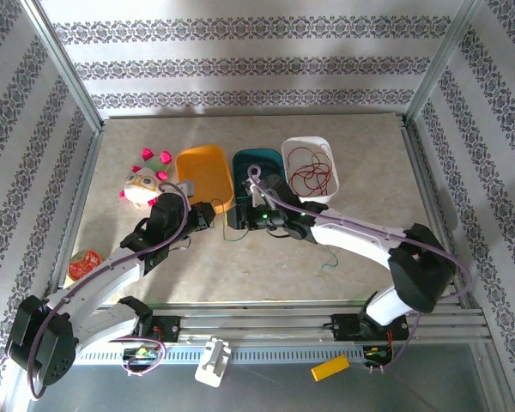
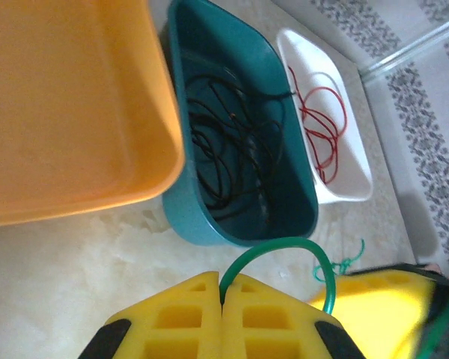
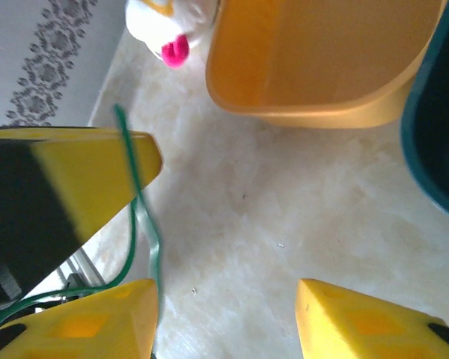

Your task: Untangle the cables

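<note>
The green cable goes outward over the orange tray's bottom next and my left gripper releases it, as the orange tray (image 1: 204, 176) (image 2: 67, 97) stands empty beside trays of black and red cables.
My left gripper (image 2: 223, 288) is shut on a green cable (image 2: 284, 247), which arches up out of its yellow fingers just in front of the teal tray (image 2: 183, 217). Black cables (image 2: 224, 142) lie coiled in that tray, and a red cable (image 2: 323, 127) lies in the white tray (image 2: 359, 179). My right gripper (image 3: 224, 318) stands open over bare table, with the green cable (image 3: 135, 202) running past its left finger. In the top view both grippers, left (image 1: 208, 216) and right (image 1: 251, 221), meet in front of the trays, and a green cable end (image 1: 329, 257) trails right.
An orange tray (image 1: 204, 176) stands left of the teal tray (image 1: 257, 163). A plush toy (image 1: 142, 184) with pink spikes sits at the left, a red round lid (image 1: 84, 264) nearer the front left edge. Aluminium rails frame the table.
</note>
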Controlling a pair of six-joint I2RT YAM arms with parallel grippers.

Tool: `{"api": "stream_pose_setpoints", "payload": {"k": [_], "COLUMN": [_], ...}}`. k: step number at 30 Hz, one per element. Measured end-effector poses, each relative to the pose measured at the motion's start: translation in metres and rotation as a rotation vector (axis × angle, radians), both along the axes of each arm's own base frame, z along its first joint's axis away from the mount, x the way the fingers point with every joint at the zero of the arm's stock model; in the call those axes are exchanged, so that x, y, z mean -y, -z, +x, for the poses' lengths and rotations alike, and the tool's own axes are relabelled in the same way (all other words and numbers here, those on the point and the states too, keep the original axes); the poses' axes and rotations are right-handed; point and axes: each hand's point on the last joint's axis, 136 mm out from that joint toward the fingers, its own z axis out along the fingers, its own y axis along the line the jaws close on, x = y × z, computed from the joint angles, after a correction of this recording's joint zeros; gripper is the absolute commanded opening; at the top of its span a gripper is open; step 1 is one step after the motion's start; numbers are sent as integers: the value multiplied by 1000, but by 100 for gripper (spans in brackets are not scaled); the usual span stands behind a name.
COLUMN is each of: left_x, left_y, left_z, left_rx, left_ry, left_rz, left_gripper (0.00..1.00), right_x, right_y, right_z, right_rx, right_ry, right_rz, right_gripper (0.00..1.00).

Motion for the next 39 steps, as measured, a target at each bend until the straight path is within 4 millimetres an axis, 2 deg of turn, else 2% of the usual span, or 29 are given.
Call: {"api": "stream_pose_setpoints", "payload": {"k": [3,6,11,14,17,22,30,31,34,35,36,39], "left_x": [-12,-29,-62,-81,-93,-103,-111,-110,-104,-101,-96,-80], "left_y": [5,13,15,13,13,17,42,45,48,47,45,34], "left_z": [8,23,50,64,77,98,128,131,144,148,153,162], "left_rx": [-17,-44,-55,-46,-40,-50,-98,-102,-100,-96,-89,-54], "left_ry": [-71,-151,-294,-372,-433,-497,-573,-575,-564,-557,-545,-494], "left_rz": [6,17,4,3,16,57,135,143,168,171,175,182], "left_gripper": [0,0,0,0,0,0,1,7,54,64,72,87], "right_x": [18,40,78,94,103,114,121,122,126,127,128,135], "right_y": [-20,-30,-28,-23,-18,-8,-8,-8,-7,-7,-8,-8], "right_z": [2,4,3,0,-7,-16,-21,-22,-24,-25,-25,-25], "right_rx": [41,76,99,104,99,76,73,73,69,69,70,74], "right_ry": [46,104,211,252,268,290,302,304,309,312,316,337], "right_rz": [38,58,56,49,43,30,22,18,9,6,2,-5], "right_gripper": [56,57,57,57,57,57,57,57,57,57,57,57]}}
